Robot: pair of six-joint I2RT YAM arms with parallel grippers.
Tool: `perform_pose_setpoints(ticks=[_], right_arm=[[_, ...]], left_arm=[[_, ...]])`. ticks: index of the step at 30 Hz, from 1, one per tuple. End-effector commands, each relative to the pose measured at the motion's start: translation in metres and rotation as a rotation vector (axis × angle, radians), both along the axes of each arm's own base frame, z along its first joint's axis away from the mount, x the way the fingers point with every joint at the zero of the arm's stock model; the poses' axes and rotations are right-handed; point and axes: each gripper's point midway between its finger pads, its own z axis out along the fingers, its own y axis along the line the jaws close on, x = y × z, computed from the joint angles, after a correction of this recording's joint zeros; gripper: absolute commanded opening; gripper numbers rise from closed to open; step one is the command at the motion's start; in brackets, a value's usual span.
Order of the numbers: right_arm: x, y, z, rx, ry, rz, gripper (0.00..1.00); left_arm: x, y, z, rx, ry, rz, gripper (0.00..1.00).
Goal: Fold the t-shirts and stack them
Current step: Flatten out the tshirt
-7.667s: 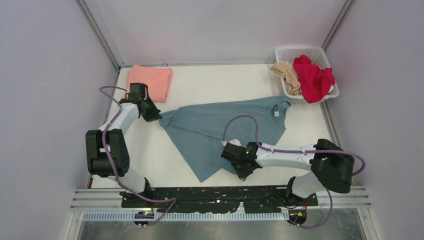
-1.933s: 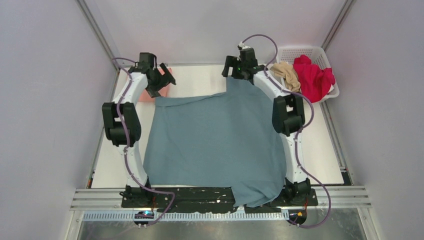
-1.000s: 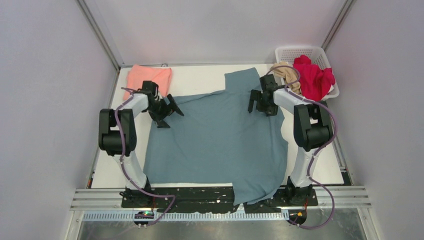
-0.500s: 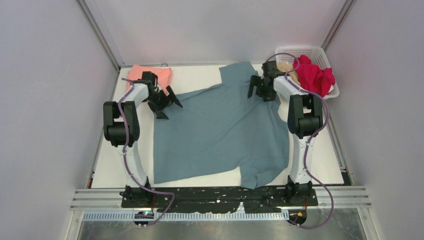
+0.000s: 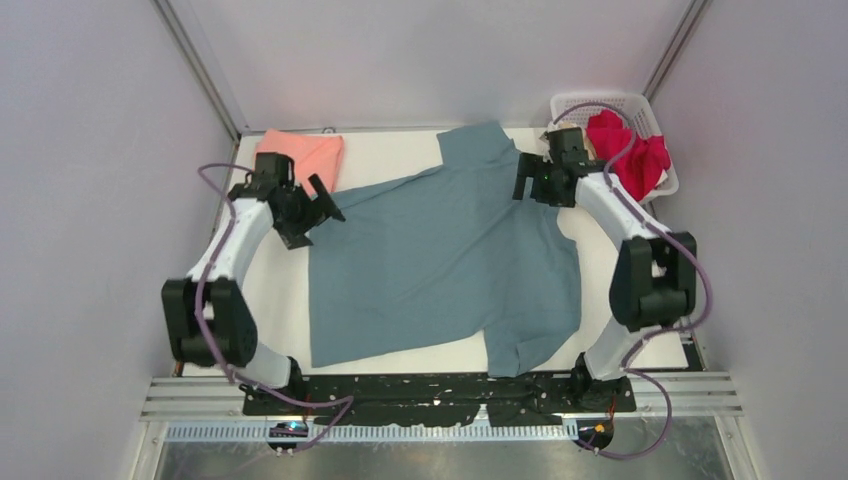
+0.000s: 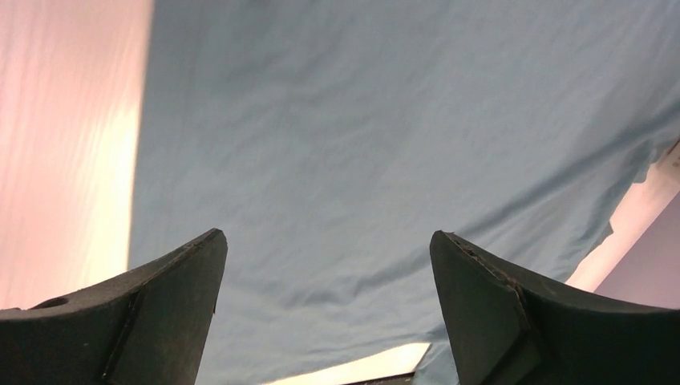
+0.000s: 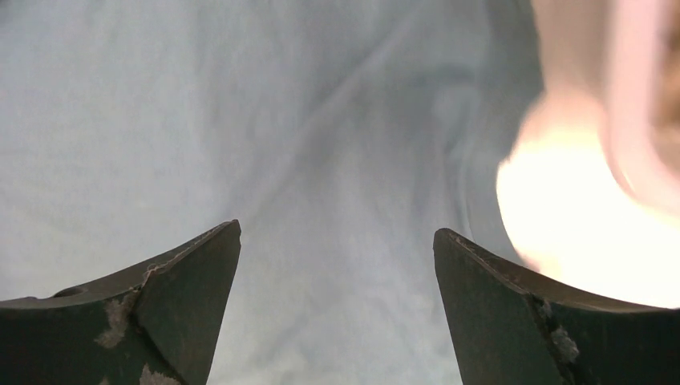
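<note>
The slate-blue shirt's near corner lies flat, so my left gripper moves back along the shirt's straight hem next and lowers onto that corner.
The slate-blue t-shirt [image 5: 440, 260] lies spread flat across the middle of the table; both wrist views look down on its cloth [image 6: 361, 144] [image 7: 265, 144]. My left gripper [image 5: 322, 213] hovers open at the shirt's far left corner, with nothing between its fingers [image 6: 160, 313]. At the shirt's far right edge my right gripper [image 5: 527, 182] is also open and empty. A folded salmon-pink t-shirt [image 5: 300, 155] rests at the far left. The bright red t-shirt [image 5: 630, 155] hangs out of the white basket [image 5: 600, 103]. The beige one is hidden behind my right arm.
The white lattice basket stands at the far right corner. Grey walls close the table [image 5: 410, 150] in on three sides. One sleeve [image 5: 525, 350] of the blue shirt reaches the near edge by the arm bases.
Both grippers have let go of the blue shirt, which has settled flat. The left arm swung outward to the left and the right arm to the right, the left gripper staying near the far left corner and the right one moving from mid-table to the far right corner.
</note>
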Motion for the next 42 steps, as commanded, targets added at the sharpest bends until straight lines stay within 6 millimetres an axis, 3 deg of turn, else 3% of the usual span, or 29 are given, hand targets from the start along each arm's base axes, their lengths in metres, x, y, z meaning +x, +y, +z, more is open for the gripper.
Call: perform_pose_setpoints(ticks=[1, 2, 4, 7, 10, 11, 16, 20, 26, 34, 39, 42], right_arm=[[-0.049, -0.010, 0.033, -0.036, -0.093, -0.076, 0.95], [-0.059, -0.014, 0.043, -0.060, -0.111, -0.095, 0.95], [-0.082, -0.014, 0.042, -0.129, -0.096, -0.096, 0.95], [-0.112, -0.004, 0.038, -0.222, -0.076, -0.068, 0.95], [-0.131, 0.007, 0.036, -0.197, -0.091, -0.046, 0.95], [-0.139, 0.008, 0.027, -0.186, -0.074, -0.040, 0.95], [-0.157, 0.008, 0.028, -0.157, -0.088, -0.026, 0.95], [-0.167, 0.000, 0.026, -0.172, -0.096, -0.035, 0.95], [-0.168, -0.001, 0.025, -0.176, -0.095, -0.030, 0.95], [-0.161, 0.002, 0.017, -0.186, -0.082, -0.021, 0.95], [-0.158, 0.004, 0.014, -0.192, -0.065, -0.015, 0.95], [-0.163, 0.002, 0.012, -0.201, -0.040, -0.011, 0.95]], left_arm=[[-0.087, 0.018, -0.011, 0.088, 0.079, 0.109, 1.00], [-0.111, 0.019, -0.018, 0.097, 0.118, 0.136, 1.00], [-0.163, 0.024, -0.039, 0.140, 0.213, 0.170, 1.00], [-0.221, 0.033, -0.054, 0.197, 0.276, 0.231, 0.99], [-0.252, 0.038, -0.063, 0.191, 0.257, 0.321, 0.97], [-0.257, 0.039, -0.067, 0.180, 0.243, 0.354, 0.96], [-0.261, 0.027, -0.088, 0.065, 0.163, 0.423, 0.88], [-0.274, 0.028, -0.100, 0.081, 0.215, 0.421, 0.84], [-0.288, 0.020, -0.100, 0.072, 0.315, 0.357, 0.78], [-0.285, 0.014, -0.105, 0.055, 0.334, 0.320, 0.65], [-0.279, 0.003, -0.110, 0.018, 0.371, 0.282, 0.44], [-0.277, 0.003, -0.106, 0.040, 0.387, 0.256, 0.10]])
